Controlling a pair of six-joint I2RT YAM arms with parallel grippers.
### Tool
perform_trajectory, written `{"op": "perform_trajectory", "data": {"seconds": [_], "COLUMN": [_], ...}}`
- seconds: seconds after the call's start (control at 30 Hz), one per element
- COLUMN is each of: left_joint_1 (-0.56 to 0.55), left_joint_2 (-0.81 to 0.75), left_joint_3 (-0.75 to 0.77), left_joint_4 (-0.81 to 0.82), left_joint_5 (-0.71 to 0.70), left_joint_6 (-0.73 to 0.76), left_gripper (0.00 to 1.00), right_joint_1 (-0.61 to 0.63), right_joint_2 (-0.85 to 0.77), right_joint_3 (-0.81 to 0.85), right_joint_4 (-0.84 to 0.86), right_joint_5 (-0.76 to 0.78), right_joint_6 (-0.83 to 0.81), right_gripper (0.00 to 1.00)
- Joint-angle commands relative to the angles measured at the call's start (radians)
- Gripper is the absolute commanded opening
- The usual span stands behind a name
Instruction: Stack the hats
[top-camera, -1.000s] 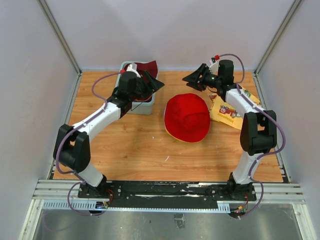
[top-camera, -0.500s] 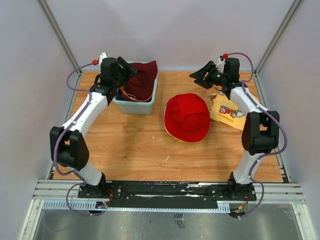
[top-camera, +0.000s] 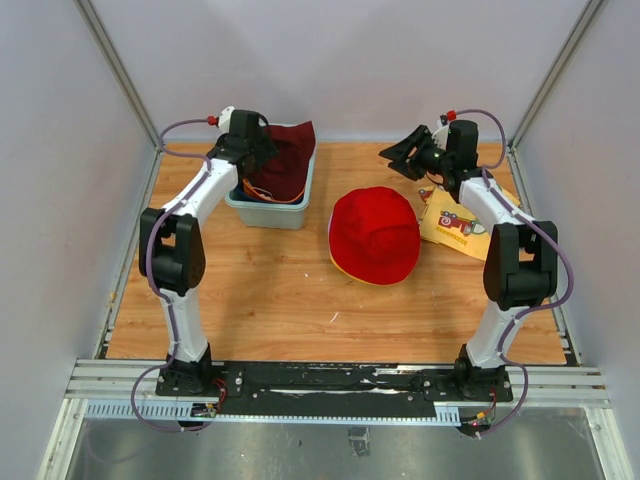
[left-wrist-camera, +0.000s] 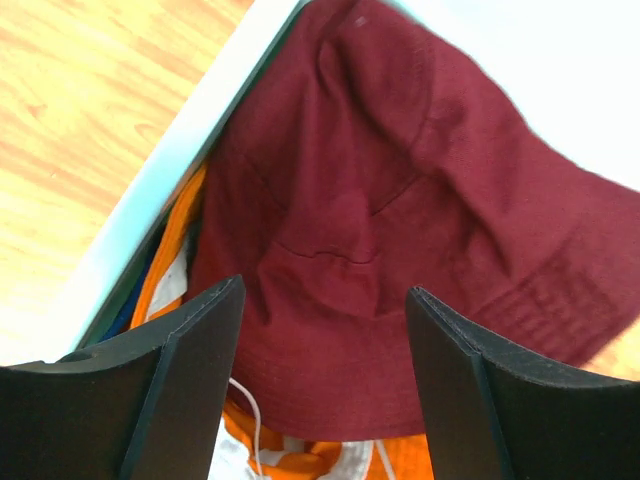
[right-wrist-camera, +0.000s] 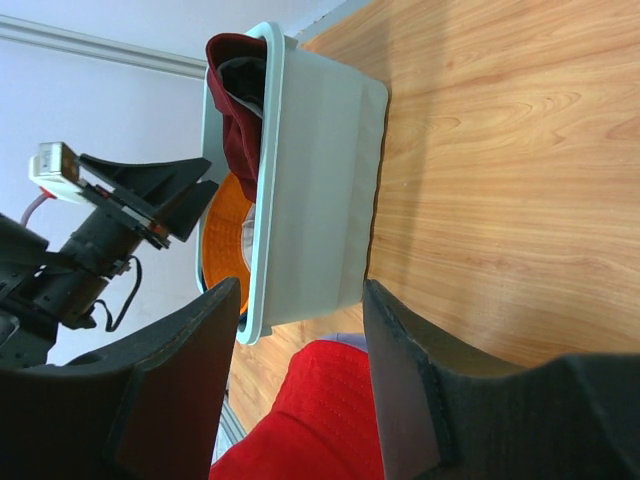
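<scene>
The left gripper moves down to the raised fold of the maroon hat next, as that hat lies on top in the tub (top-camera: 270, 213).
A red hat (top-camera: 374, 235) lies crown up mid-table, with a yellow hat's rim (top-camera: 345, 270) showing under it. A maroon hat (top-camera: 285, 160) lies on top in the teal tub (top-camera: 270, 213), over an orange hat (left-wrist-camera: 180, 260). My left gripper (top-camera: 262, 150) is open and empty just above the maroon hat (left-wrist-camera: 400, 200), which shows between its fingers (left-wrist-camera: 200, 360). My right gripper (top-camera: 397, 155) is open and empty in the air behind the red hat (right-wrist-camera: 310, 420), facing the tub (right-wrist-camera: 320, 180).
A flat yellow cloth printed with red cars (top-camera: 455, 220) lies at the right under my right arm. The tub stands at the back left. Cage walls and posts stand close on the left, right and back.
My left arm swung left off the tub's right side, then came back a little over its back-left corner. The maroon hat now lies in the tub. My right gripper drew back slightly.
</scene>
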Motion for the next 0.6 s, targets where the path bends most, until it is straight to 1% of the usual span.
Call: {"op": "perform_trajectory", "data": {"seconds": [0.0, 0.27, 0.4, 0.57], "left_joint_1": [0.015, 0.019, 0.019, 0.02], "left_joint_2": [0.041, 0.124, 0.168, 0.195], "left_joint_3": [0.058, 0.128, 0.169, 0.183], "left_joint_4": [-0.02, -0.028, -0.039, -0.037], "left_joint_5": [-0.05, -0.062, -0.055, -0.055], "left_joint_6": [0.016, 0.021, 0.024, 0.027], "left_gripper": [0.7, 0.7, 0.68, 0.66], "right_joint_1": [0.012, 0.013, 0.013, 0.013], "right_joint_2": [-0.025, -0.035, -0.035, -0.031], "right_joint_3": [-0.016, -0.026, -0.024, -0.024], "right_joint_4": [0.046, 0.045, 0.039, 0.039], "right_joint_5": [0.0, 0.005, 0.009, 0.007], "right_joint_6": [0.009, -0.01, -0.022, -0.031], "right_gripper": [0.53, 0.53, 0.53, 0.52]}}
